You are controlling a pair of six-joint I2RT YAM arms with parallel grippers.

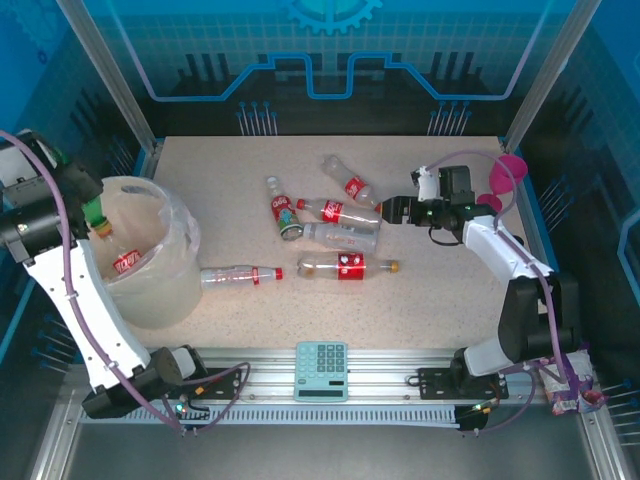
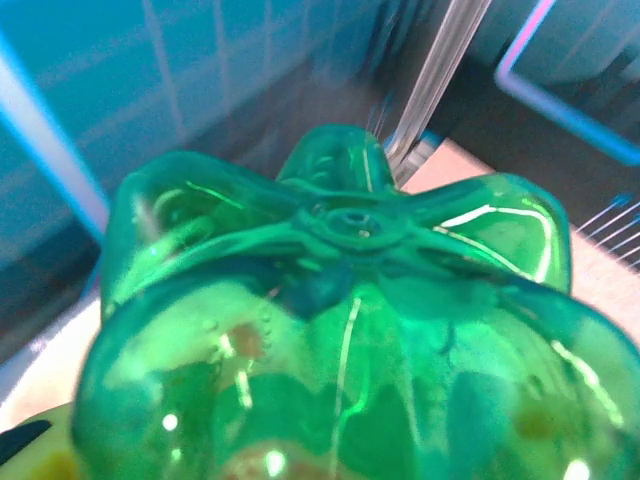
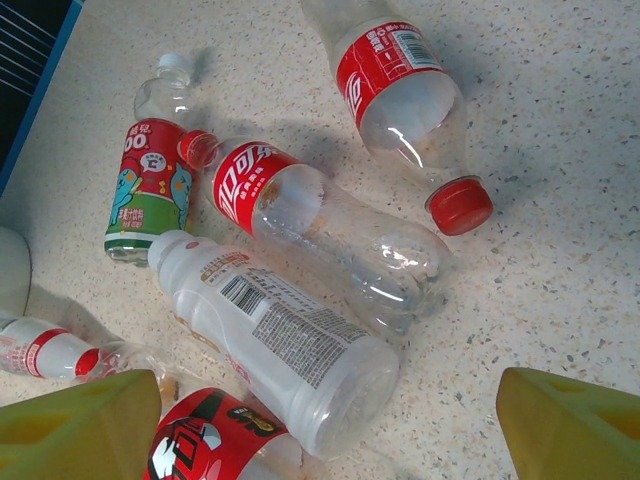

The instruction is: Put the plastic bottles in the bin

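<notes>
The green bottle still hangs at the bin's rim. My left gripper will next tilt over the bin's rim and down into the bin's opening (image 1: 141, 228) to let go of the bottle.
The cream bin (image 1: 172, 300) with its clear bag stands at the left, and a red-labelled bottle (image 1: 125, 262) lies inside. My left gripper (image 1: 95, 215) hangs over the bin's left rim, shut on a green bottle (image 2: 330, 330) whose base hides the fingers. Several plastic bottles lie mid-table: a white one (image 3: 280, 340), a red-labelled clear one (image 3: 310, 215), a green-and-red labelled one (image 3: 150, 190), another red-labelled one (image 3: 400, 80) and a red-and-black labelled one (image 3: 205, 440). My right gripper (image 3: 330, 440) hovers open over them, just right of the cluster (image 1: 340, 225), touching nothing.
Two more bottles (image 1: 243, 275) (image 1: 345, 266) lie nearer the front. A pink goblet (image 1: 505, 175) stands at the far right behind the right arm. A teal calculator (image 1: 322, 370) rests on the front rail. Blue walls and metal posts enclose the table.
</notes>
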